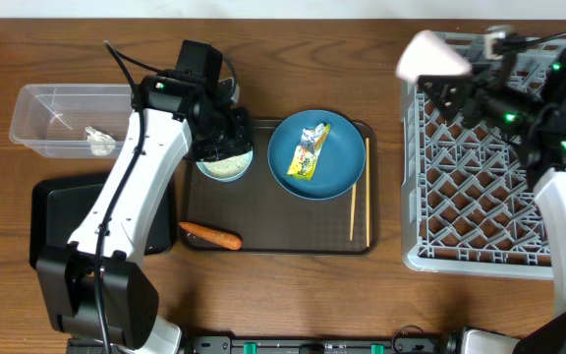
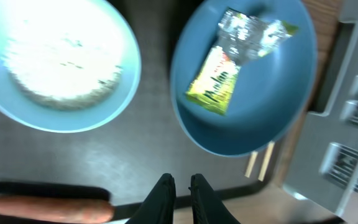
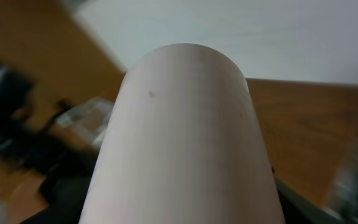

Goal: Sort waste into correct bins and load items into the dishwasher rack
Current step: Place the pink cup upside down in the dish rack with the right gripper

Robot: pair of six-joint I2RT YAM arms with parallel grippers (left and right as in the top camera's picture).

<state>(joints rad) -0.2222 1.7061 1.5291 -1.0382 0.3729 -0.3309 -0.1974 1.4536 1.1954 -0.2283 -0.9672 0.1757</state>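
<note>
The right gripper moves back next, toward the right in the overhead view, and down to release the cup among the rack's wires, since the cup overhangs the rack's edge.
My left gripper (image 1: 224,138) (image 2: 180,185) hangs above the light blue bowl of rice scraps (image 1: 226,164) (image 2: 61,62), its fingers nearly together and empty. The dark blue plate (image 1: 314,157) (image 2: 272,106) holds the yellow snack wrapper (image 1: 310,150) (image 2: 219,81). The orange carrot (image 1: 210,235) (image 2: 42,208) lies at the serving tray's front left. Two chopsticks (image 1: 354,205) (image 2: 260,163) lie right of the plate. My right gripper is shut on the pinkish-white cup (image 1: 432,57) (image 3: 185,137) over the far left corner of the grey rack (image 1: 480,177); the cup hides its fingers. The light blue cup is out of view.
The clear tub (image 1: 42,103) at the far left holds the crumpled tissue (image 1: 99,141). The flat black tray (image 1: 62,211) lies in front of it, partly under my left arm. The dark brown serving tray (image 1: 283,241) carries the bowl, plate, carrot and chopsticks.
</note>
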